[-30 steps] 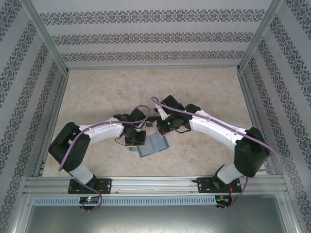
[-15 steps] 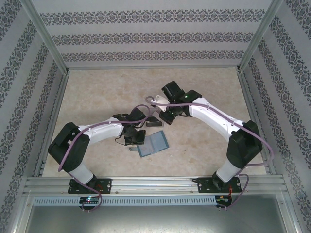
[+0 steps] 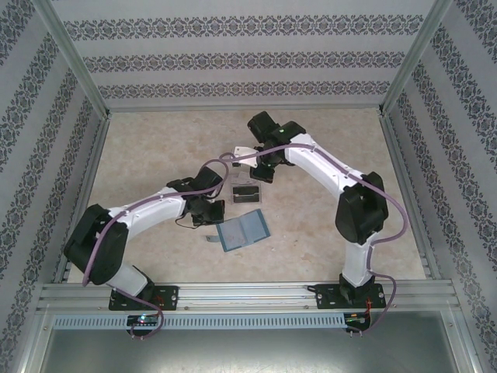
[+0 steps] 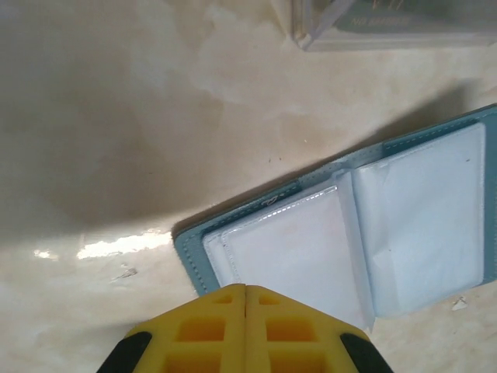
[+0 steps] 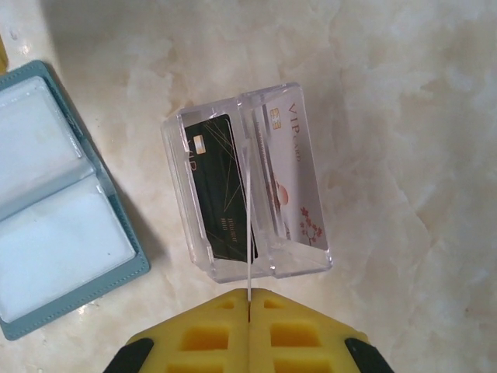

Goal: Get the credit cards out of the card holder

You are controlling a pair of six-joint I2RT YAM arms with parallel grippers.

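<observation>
The white card's section (image 5: 284, 169) lies below my right gripper, at an angle to the thin card, so next I will turn square to the box (image 5: 299, 268), lower the thin card in and release it.
The card holder (image 3: 243, 231), a teal-blue wallet, lies open on the table with its clear sleeves (image 4: 349, 225) facing up. My left gripper (image 4: 245, 289) is shut, its yellow tips over the near edge of the wallet's left panel, with nothing seen between them. My right gripper (image 5: 248, 294) is shut on a thin credit card (image 5: 248, 233), seen edge-on as a pale line. It hangs over a clear plastic box (image 5: 299, 268). In that box lie a dark credit card (image 5: 221, 190) and a white one (image 5: 291, 175). The card holder (image 5: 54, 210) lies in front of the box.
The clear box (image 3: 246, 192) stands just beyond the wallet, mid-table, between the two wrists. Patterned walls and metal frame posts (image 3: 89, 167) close in the marbled table (image 3: 326, 140) on three sides. Open table surface lies to the far left and right.
My right arm has swung away from the wallet toward the far side, carrying the card over the clear box. My left arm has stretched a little leftward and forward beside the wallet.
</observation>
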